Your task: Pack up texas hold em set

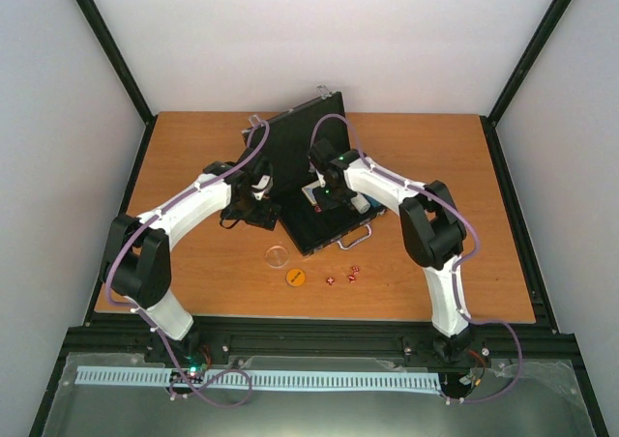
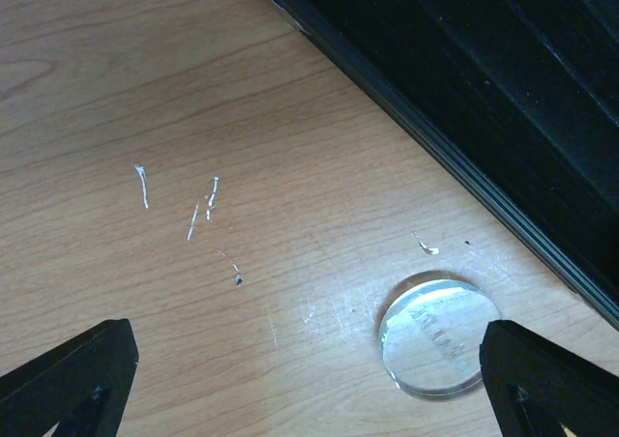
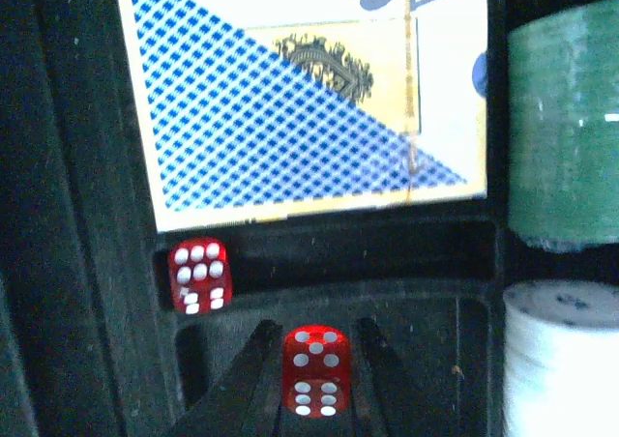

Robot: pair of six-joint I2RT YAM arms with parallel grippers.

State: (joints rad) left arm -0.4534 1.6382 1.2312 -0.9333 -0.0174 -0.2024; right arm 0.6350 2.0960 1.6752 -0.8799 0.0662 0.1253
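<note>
My right gripper is above the slot's empty part beside the second die, and that part is toward the card box from it. It will next shift over that part, lower and release.
The black briefcase lies open on the table with its lid upright. In the right wrist view my right gripper is shut on a red die and holds it over a tray recess. A second red die sits in a slot below the blue-white card box. Green chips and white chips fill the slots at the right. My left gripper is open, low over the table, with the clear disc just inside its right finger.
In the top view the clear disc, an orange disc and three red dice lie on the wooden table in front of the case. The case's edge runs close to the left gripper.
</note>
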